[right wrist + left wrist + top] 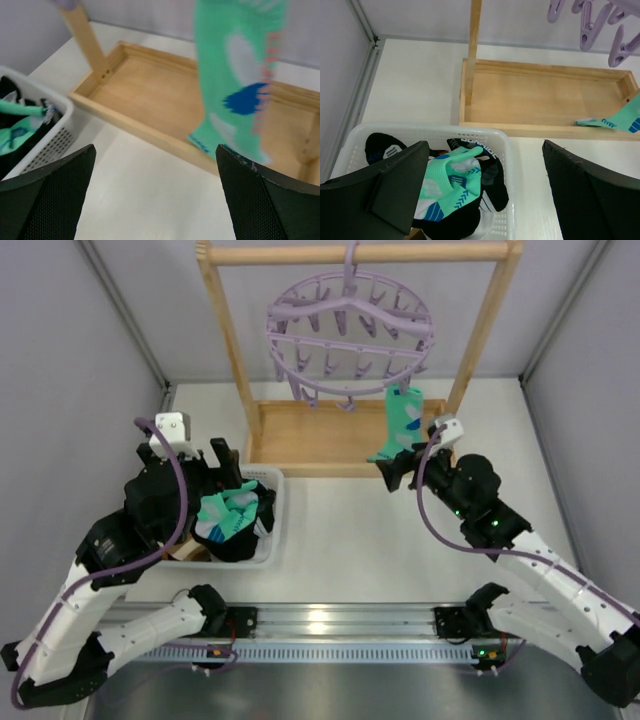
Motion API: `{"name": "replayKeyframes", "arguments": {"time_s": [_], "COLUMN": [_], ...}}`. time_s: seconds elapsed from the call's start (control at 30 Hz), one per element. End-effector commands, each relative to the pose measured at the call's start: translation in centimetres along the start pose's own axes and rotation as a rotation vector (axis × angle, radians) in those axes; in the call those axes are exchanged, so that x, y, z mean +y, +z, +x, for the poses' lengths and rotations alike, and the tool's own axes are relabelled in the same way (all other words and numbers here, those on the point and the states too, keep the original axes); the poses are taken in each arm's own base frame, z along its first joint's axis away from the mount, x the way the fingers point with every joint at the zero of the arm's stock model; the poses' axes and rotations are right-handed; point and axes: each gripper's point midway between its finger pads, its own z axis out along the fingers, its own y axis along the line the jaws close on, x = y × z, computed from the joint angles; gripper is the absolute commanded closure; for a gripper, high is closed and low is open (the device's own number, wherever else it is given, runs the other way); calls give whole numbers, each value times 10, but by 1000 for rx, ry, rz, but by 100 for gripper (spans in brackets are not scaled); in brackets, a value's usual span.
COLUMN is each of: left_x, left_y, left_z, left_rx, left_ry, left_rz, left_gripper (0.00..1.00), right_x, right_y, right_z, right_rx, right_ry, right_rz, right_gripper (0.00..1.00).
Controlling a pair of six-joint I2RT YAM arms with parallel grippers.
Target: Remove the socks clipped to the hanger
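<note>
My right gripper moves down, to the right in the right wrist view and outward onto the sock's lower part next, since the sock hangs off-centre that way.
The lavender hanger [350, 335] hangs from the wooden rack's top bar; some of its pegs [590, 25] show in the left wrist view. One mint-teal sock [403, 420] is still clipped at its right front and hangs down over the tray; it also shows in the right wrist view [240, 85] and its toe in the left wrist view [615, 121]. My right gripper [395, 472] is open and empty just below and in front of that sock [155, 170]. My left gripper [230, 462] is open and empty above the white basket [277, 510], which holds mint-teal and black socks [455, 185].
The wooden rack frame [225, 330] stands on a shallow wooden tray base [310, 435] at the back. Grey walls close in on the left, right and back. A metal rail [330, 625] runs along the near edge between the arm bases.
</note>
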Motion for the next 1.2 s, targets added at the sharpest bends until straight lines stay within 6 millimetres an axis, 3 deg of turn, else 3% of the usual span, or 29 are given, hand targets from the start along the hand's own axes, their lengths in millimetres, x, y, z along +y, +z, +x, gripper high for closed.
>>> {"name": "replayKeyframes", "arguments": {"time_s": [0.0,0.07,0.13,0.17,0.3,0.33,0.4,0.43,0.57,0.6,0.67,0.73,0.77,0.8,1.0,1.1,1.13,1.17], "left_x": [-11,-13,-13,-14,-15,-16,-19,-21,-27,-27,-28,-29,-29,-30,-39,-41,-43,-44], "left_y": [1,2,1,1,0,0,1,1,1,1,1,0,1,1,5,7,9,9], "left_z": [-4,-1,1,1,4,4,5,6,9,10,12,13,13,14,4,-8,-12,-16], "left_rx": [-8,-1,3,4,9,11,18,22,37,39,43,45,47,49,47,28,24,18], "left_ry": [-27,-15,-5,-4,-2,-1,2,5,20,22,25,22,21,23,-8,-51,-65,-75], "left_rz": [49,57,64,73,87,91,101,106,141,144,152,158,159,160,159,146,141,139], "left_gripper": [2,2,2,2,2,2,2,2,2,2,2,2,2,2,2,2,2,2], "right_x": [-48,-75,-76,-93,-99,-86,-87,-82,-89,-92,-94,-91,-89,-88,-71,-50,-54,-41], "right_y": [-11,-15,-11,-13,3,13,25,34,53,56,61,62,60,60,51,42,42,41], "right_z": [-6,-3,-9,-15,-30,-16,-16,1,13,16,20,18,23,23,0,-22,-27,-31], "right_rx": [4,27,25,4,-50,-10,8,50,54,51,53,35,36,26,-60,-111,-119,-126], "right_ry": [-6,-1,10,19,-77,-78,-147,-134,-163,-162,-153,-144,-117,-109,-128,-152,-145,-156], "right_rz": [128,195,130,160,22,-108,-187,-267,-309,-304,-310,-331,-331,-329,-299,-293,-232,-242], "right_gripper": [1,1,0,1,0,1,3,5,20,29,38,63,80,87,100,100,100,100]}}
